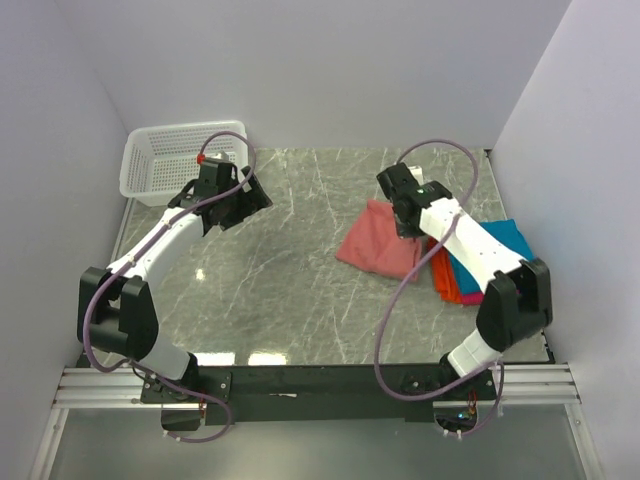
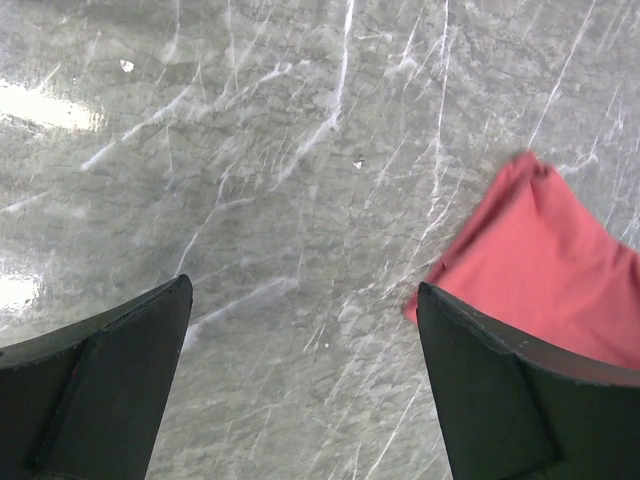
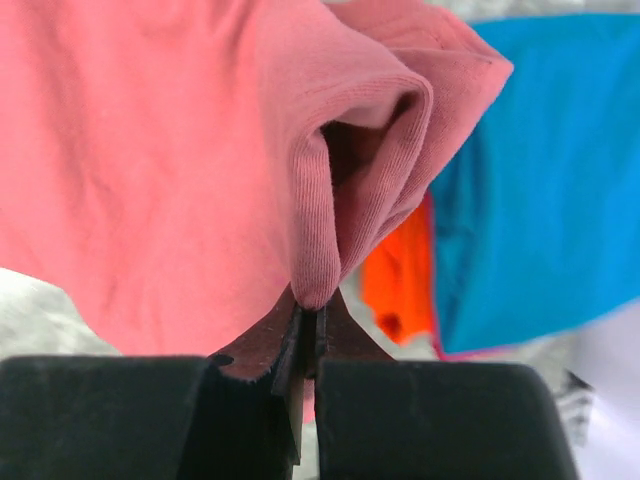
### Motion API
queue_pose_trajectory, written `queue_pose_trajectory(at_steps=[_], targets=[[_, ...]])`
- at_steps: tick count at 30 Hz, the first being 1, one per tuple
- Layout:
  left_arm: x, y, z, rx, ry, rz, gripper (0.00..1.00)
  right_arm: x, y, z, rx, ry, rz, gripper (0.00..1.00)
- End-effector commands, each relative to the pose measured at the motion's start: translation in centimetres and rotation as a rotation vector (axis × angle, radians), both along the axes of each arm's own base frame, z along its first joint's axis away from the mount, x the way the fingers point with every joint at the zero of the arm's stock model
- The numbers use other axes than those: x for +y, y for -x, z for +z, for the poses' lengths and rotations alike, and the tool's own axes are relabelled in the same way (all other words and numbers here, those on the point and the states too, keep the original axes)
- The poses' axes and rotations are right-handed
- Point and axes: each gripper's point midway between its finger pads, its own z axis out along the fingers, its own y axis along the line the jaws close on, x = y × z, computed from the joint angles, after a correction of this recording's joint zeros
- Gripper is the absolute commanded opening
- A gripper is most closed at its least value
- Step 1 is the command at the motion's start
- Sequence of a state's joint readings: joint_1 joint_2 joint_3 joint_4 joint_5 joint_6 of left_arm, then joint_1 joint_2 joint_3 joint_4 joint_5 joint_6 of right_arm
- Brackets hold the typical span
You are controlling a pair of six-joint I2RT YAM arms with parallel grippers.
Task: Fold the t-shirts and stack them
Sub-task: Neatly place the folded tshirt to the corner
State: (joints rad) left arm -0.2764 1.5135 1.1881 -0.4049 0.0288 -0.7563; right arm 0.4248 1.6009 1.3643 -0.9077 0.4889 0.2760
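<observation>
My right gripper lifts and carries the salmon-red t-shirt toward the right in the top view next, then brings it down onto the teal-blue one [image 3: 545, 182], where the folded stack lies.
The salmon-red t-shirt [image 1: 377, 240] lies folded right of the table's middle; it also shows in the left wrist view [image 2: 560, 270] and fills the right wrist view [image 3: 150, 170]. My right gripper [image 1: 405, 225] [image 3: 315, 305] is shut on a fold of its edge. Folded teal-blue [image 1: 500, 245] [image 3: 545, 180] and orange [image 1: 447, 280] [image 3: 400, 275] t-shirts lie stacked at the right, with a magenta-pink one [image 1: 470, 298] between them. My left gripper [image 1: 243, 205] [image 2: 300, 300] is open and empty above bare table, left of the salmon-red t-shirt.
A white mesh basket [image 1: 175, 160] stands at the back left corner. The marble tabletop [image 1: 300, 260] is walled on the left, back and right. The black mounting rail [image 1: 320, 382] runs along the near edge.
</observation>
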Motion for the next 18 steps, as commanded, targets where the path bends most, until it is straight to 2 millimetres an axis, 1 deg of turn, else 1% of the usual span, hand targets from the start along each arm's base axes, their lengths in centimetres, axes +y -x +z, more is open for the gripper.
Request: queue_pose_trajectory(at_steps=[1, 5, 6, 9, 10, 13, 18], targets=[[-0.3, -0.1, 1.9, -0.063, 0.019, -0.01, 0.99, -3.2, 3.3, 2.1, 0.042, 0.118, 0.044, 0.0], [-0.3, -0.1, 2.0, -0.072, 0.019, -0.012, 0.99, -6.2, 4.8, 3.5, 0.042, 0.264, 0.059, 0.0], [-0.3, -0.1, 2.0, -0.073, 0.018, -0.011, 0.99, -7.5, 5.2, 4.5, 0.041, 0.327, 0.052, 0.0], [-0.2, -0.1, 2.0, -0.072, 0.016, -0.009, 0.99, -9.0, 5.4, 6.3, 0.012, 0.37, 0.038, 0.0], [-0.2, -0.1, 2.1, -0.077, 0.015, -0.008, 0.99, -9.9, 5.4, 7.1, 0.012, 0.392, 0.04, 0.0], [-0.1, -0.1, 2.3, -0.081, 0.014, -0.004, 0.99, -11.1, 5.2, 9.1, -0.039, 0.411, 0.035, 0.0], [-0.1, -0.3, 2.6, -0.089, 0.012, -0.003, 0.99, -11.3, 4.8, 12.3, -0.122, 0.392, 0.084, 0.0]])
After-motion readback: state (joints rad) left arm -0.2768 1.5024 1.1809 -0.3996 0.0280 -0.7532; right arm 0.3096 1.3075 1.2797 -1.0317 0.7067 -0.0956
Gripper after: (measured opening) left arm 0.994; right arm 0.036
